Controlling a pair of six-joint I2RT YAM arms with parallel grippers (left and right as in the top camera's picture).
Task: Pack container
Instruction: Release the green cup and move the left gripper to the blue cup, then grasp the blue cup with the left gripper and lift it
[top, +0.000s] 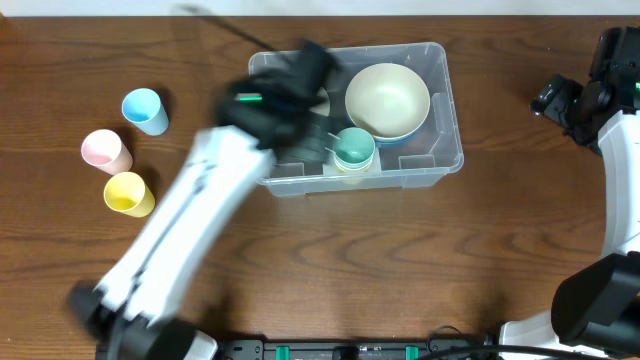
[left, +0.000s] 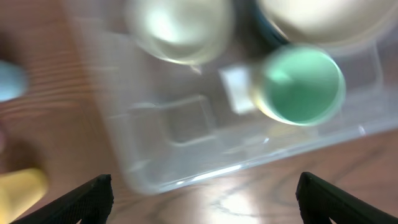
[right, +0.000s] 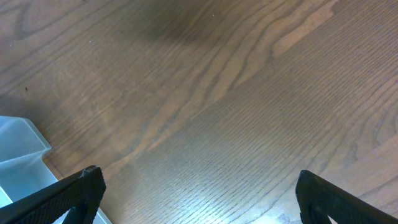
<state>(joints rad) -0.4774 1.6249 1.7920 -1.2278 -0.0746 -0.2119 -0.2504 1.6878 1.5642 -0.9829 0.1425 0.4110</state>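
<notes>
The light blue cup (top: 145, 111) still stands unpacked, so the left gripper will next swing to the left in the overhead view, beyond the container (top: 440, 150), and lower onto it.
The clear plastic container (top: 440, 150) sits at the table's middle back. It holds a cream bowl (top: 388, 98) on a dark blue bowl, and a green cup (top: 353, 146) stacked on a yellowish cup. My left gripper (top: 290, 85) hovers over the container's left half, blurred by motion; in the left wrist view its fingers (left: 205, 199) are spread wide and empty above the container (left: 180, 124) and the green cup (left: 301, 87). My right gripper (top: 560, 100) is at the far right, open and empty over bare wood (right: 199, 199). A container corner (right: 18, 155) shows in the right wrist view.
Three cups stand on the table at the left: blue (top: 145, 110), pink (top: 105, 150) and yellow (top: 128, 193). A pale round object (left: 180, 28) lies in the container's left part, blurred. The right arm's base (top: 600, 300) is at the lower right.
</notes>
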